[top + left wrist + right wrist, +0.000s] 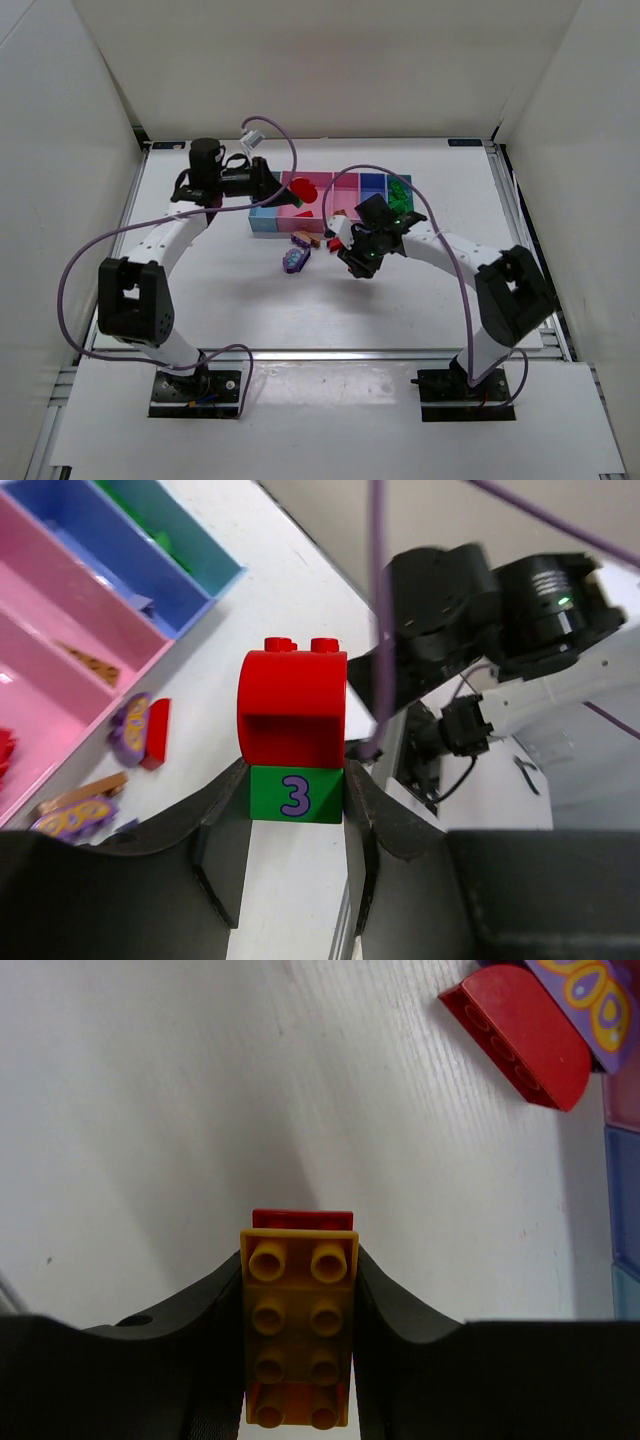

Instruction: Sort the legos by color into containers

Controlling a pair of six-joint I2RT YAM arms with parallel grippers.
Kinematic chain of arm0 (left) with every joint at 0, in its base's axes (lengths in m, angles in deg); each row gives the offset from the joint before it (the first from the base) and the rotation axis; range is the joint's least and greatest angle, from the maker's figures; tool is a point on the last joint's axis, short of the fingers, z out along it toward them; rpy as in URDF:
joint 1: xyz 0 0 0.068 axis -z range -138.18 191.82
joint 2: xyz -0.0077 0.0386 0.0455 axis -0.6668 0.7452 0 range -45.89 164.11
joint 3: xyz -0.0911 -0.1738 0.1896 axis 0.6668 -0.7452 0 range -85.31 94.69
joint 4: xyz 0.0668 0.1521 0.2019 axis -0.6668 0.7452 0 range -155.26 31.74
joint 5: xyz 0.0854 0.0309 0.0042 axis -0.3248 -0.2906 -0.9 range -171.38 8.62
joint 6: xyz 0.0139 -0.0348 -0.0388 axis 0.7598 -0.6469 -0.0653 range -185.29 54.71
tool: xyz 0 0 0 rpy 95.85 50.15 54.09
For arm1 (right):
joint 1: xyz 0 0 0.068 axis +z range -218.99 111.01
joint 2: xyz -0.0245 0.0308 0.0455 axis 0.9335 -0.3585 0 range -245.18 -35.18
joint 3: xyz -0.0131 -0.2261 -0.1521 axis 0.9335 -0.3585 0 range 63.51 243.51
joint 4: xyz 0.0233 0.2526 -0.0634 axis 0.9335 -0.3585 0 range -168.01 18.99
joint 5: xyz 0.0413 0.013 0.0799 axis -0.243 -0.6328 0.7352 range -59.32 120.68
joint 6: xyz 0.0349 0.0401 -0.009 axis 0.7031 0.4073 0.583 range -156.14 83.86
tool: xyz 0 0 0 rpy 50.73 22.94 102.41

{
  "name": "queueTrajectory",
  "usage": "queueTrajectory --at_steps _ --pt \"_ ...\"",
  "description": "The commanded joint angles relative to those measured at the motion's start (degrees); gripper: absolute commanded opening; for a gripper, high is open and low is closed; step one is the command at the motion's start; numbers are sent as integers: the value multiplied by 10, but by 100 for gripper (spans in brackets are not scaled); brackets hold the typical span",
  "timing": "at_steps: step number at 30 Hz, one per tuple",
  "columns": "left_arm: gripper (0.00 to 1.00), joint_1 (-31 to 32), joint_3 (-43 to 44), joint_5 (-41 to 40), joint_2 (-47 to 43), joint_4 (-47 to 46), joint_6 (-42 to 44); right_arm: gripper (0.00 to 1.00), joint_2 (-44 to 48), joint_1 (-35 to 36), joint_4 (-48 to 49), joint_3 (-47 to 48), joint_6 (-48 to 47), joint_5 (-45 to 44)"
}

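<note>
I will lower my right gripper and ease it toward the red curved lego, opening short of it, because bare white table is under the yellow studded lego (298, 1330).
My left gripper (272, 185) (295, 792) is shut on a green block marked 3 (295, 794) with a red arched lego (292, 708) stuck on it, held at the left end of the containers (345, 185). The joined bins show in the left wrist view: pink (60, 630), blue (110, 550), teal (190, 530). My right gripper (352, 258) (300, 1270) is shut on a yellow studded lego (298, 1330) with a red piece (302, 1218) under it, above the white table in front of the bins.
Loose pieces lie in front of the bins: a purple one (296, 260), a brown and purple one (306, 239), a red one (330, 243). A red curved lego (515, 1035) and a purple printed piece (590, 1000) lie near the bin edge (625, 1200).
</note>
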Motion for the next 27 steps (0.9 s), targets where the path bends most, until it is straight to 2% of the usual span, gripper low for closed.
queueTrajectory --at_steps 1,7,8,11,12,14,15,18,21,24,26,27 --pt "10 -33 -19 -27 -56 53 34 6 -42 6 52 30 15 -42" --pt "10 -69 -51 -28 -100 84 46 24 -93 7 45 71 15 -13" --pt "10 -71 -54 -28 -104 85 46 33 -96 7 44 75 17 -12" --pt "10 -79 -62 -26 -114 88 49 43 -101 9 40 89 23 -1" --pt "10 -80 -66 -24 -114 88 52 50 -98 11 39 95 26 -1" --pt "10 -84 -68 -19 -113 87 57 53 -83 11 29 107 32 7" --pt "10 -84 -69 -18 -109 90 59 59 -73 11 25 118 36 11" --pt "10 -86 -69 -8 -101 84 61 67 -46 10 6 141 54 36" --pt "10 -86 -67 -2 -93 69 60 69 -28 9 -26 153 65 75" --pt "10 -78 -56 -4 -97 75 96 69 7 -7 -21 153 100 107" --pt "10 -76 -44 2 -91 101 118 70 31 -45 4 156 157 147" --pt "10 -73 -33 5 -86 125 140 71 39 -82 22 166 180 194"
